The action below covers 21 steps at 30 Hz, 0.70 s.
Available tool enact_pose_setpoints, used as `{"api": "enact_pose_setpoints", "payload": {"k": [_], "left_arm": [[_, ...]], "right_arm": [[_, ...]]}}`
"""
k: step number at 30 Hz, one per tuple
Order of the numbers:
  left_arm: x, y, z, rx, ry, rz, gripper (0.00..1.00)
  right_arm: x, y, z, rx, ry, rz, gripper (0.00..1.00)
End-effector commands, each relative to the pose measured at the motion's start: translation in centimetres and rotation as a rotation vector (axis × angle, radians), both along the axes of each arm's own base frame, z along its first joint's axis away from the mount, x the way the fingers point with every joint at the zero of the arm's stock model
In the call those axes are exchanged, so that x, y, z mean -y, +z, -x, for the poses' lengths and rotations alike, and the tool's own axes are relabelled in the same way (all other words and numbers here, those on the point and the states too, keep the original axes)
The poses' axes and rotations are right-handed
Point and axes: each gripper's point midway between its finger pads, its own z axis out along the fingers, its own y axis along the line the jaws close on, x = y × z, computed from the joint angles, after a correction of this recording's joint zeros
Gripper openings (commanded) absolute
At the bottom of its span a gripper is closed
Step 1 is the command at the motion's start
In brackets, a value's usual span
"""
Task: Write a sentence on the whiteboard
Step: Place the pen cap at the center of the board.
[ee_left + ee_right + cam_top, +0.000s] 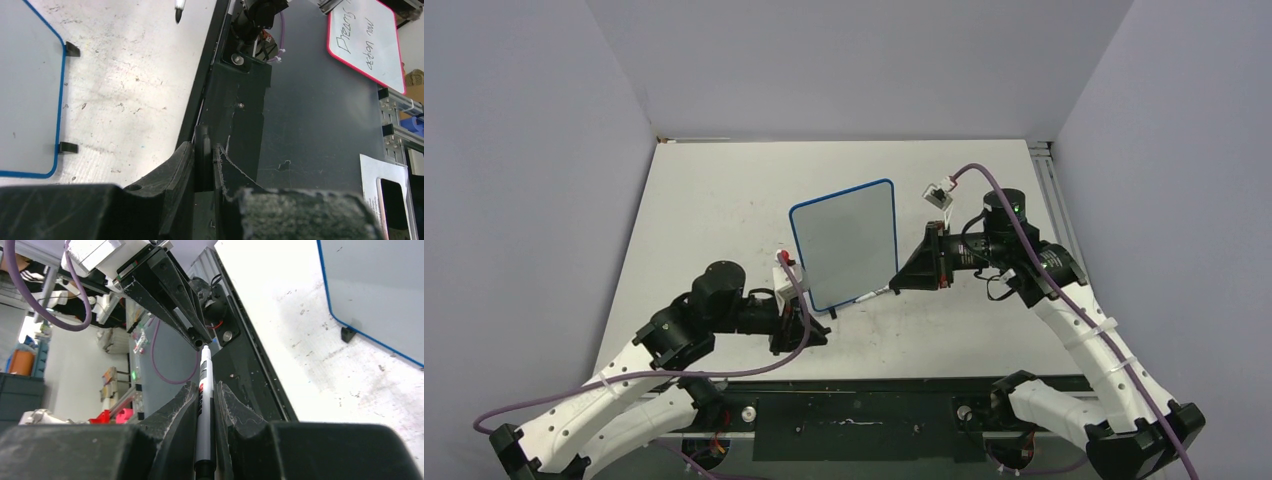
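Observation:
My left gripper should swing left in the top view, tilt down, lower the marker's cap and let go, because clear tabletop lies below it and that way.
The whiteboard (844,245), blue-framed with a blank grey-white face, stands in the middle of the table; no sentence shows on it. It also appears in the left wrist view (25,100) and the right wrist view (375,290). My right gripper (902,283) is shut on a grey-white marker (204,405), just right of the board's lower right corner. The marker tip (865,297) points left, near the board's bottom edge. My left gripper (817,335) sits below the board's lower left corner, shut on a thin black cap (202,150).
Two black feet (348,333) of the board rest on the scuffed table top (130,90). The table's black front rail (240,115) runs close by my left gripper. Off the table stands a pink-framed board (365,40) with handwriting.

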Motion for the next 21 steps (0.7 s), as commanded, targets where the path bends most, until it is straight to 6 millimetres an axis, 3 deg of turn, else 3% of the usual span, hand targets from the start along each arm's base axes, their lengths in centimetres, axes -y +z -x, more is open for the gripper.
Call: {"api": "enact_pose_setpoints", "payload": {"k": [1, 6, 11, 15, 21], "left_arm": [[-0.9, -0.2, -1.3, -0.006, 0.109, -0.017, 0.0], [-2.5, -1.4, -3.8, -0.085, 0.358, -0.069, 0.0], [-3.8, -4.2, -5.9, -0.209, 0.594, -0.084, 0.0], [-5.2, -6.7, -6.9, -0.29, 0.761, -0.099, 0.0], [-8.0, -10.8, -7.6, -0.373, 0.976, -0.137, 0.0]], "right_arm": [[0.5, 2.1, -0.6, 0.138, -0.02, 0.009, 0.05], [1.9, 3.5, -1.6, 0.289, -0.156, 0.055, 0.05], [2.1, 2.5, -2.6, 0.306, -0.208, 0.063, 0.05], [2.2, 3.0, -2.4, 0.347, -0.22, 0.03, 0.05], [2.5, 1.7, -1.8, 0.331, -0.237, 0.028, 0.05]]}}
